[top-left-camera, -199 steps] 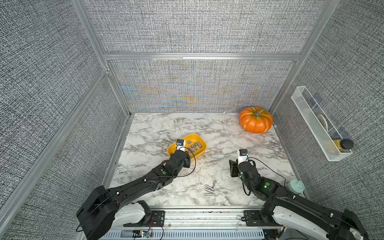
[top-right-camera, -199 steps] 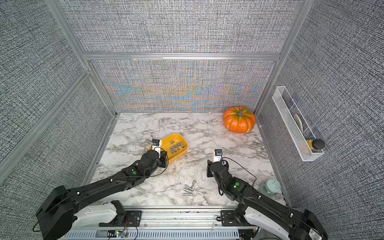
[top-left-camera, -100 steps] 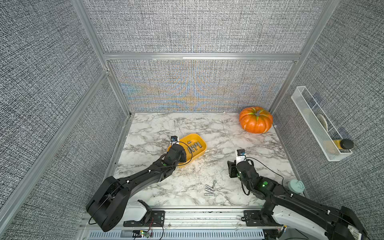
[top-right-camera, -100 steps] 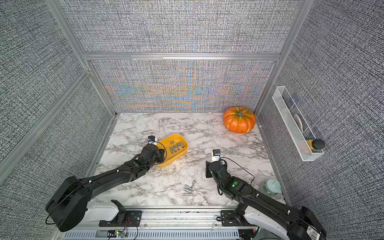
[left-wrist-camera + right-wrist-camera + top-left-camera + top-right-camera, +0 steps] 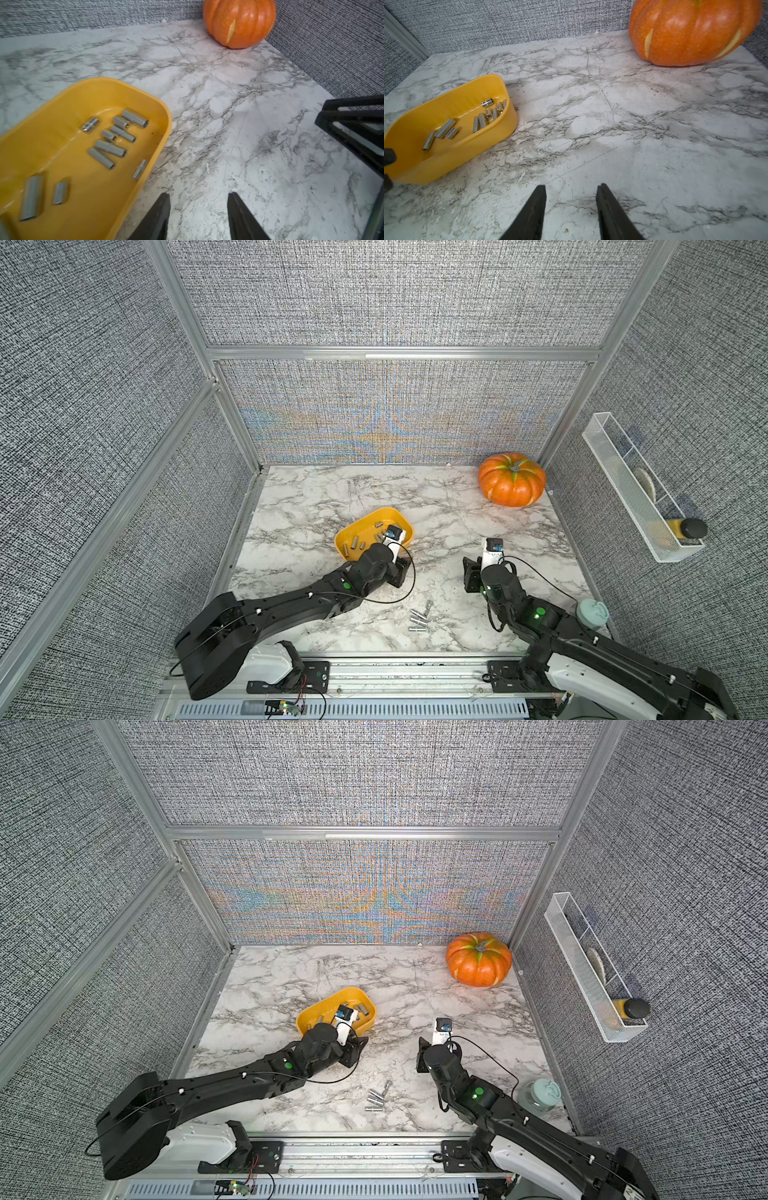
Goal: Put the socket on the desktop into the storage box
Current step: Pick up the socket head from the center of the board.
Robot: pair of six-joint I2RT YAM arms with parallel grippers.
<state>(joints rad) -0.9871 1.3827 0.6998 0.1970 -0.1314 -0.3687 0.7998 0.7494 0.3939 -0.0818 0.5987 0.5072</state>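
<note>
Next I should draw my left gripper back, tip its fingers down and lower them around the outermost loose socket (image 5: 428, 608) to close, because it sticks out past the others.
Three or so small silver sockets (image 5: 417, 617) (image 5: 375, 1098) lie loose on the marble desktop (image 5: 316, 497), near its front edge between my two arms. The yellow storage box (image 5: 365, 517) (image 5: 328, 996) stands left of centre with several sockets (image 5: 116, 137) (image 5: 483, 119) inside. My left gripper (image 5: 198, 194) hovers open over bare marble just beside the box's near right rim, nothing between its fingers. My right gripper (image 5: 572, 186) is also open and empty, over bare marble to the right of the box.
An orange pumpkin (image 5: 511, 481) (image 5: 691, 31) sits in the far right corner. A white wire basket (image 5: 636, 497) hangs on the right wall. A teal lidded cup (image 5: 592, 612) stands at the front right. My right gripper's black frame (image 5: 353, 124) shows in the left wrist view.
My left gripper has swung from the box's left end to its near right side, and its jaws now stand apart. The right arm has hardly moved.
</note>
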